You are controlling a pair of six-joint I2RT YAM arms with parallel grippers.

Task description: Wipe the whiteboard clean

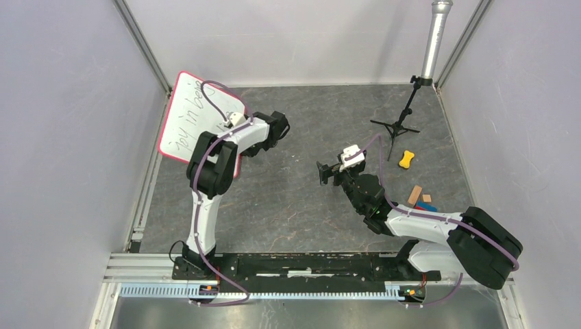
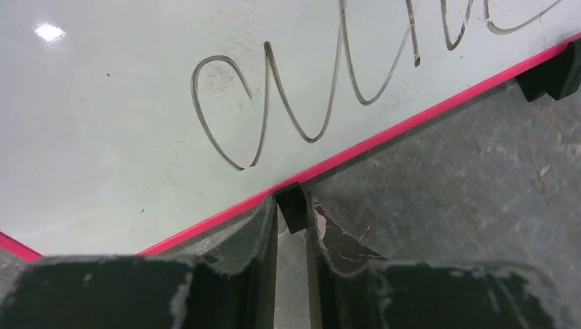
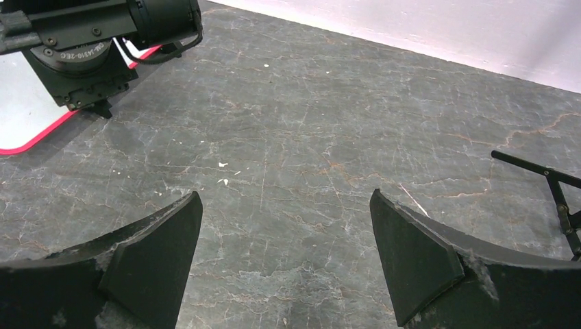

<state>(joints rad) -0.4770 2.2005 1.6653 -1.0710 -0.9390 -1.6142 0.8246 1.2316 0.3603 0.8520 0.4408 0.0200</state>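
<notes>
I will pull my left gripper back and to the right in the top view, over bare tabletop, and release the clip, since the whiteboard (image 1: 195, 116) lies by the wall.
The whiteboard (image 1: 195, 116) lies at the far left, white with a red rim and dark handwriting; it also shows in the left wrist view (image 2: 137, 103) and at the left edge of the right wrist view (image 3: 17, 110). My left gripper (image 1: 250, 147) is at the board's right edge, its jaws nearly closed on a small black clip (image 2: 293, 209) on the red rim. My right gripper (image 1: 322, 173) hangs over the bare middle of the table, wide open and empty (image 3: 284, 205), facing the left arm.
A black tripod stand (image 1: 401, 123) with a grey cylinder on top stands at the back right. A yellow bone-shaped piece (image 1: 408, 159) and a few small coloured blocks (image 1: 421, 199) lie at the right. Grey walls enclose the table.
</notes>
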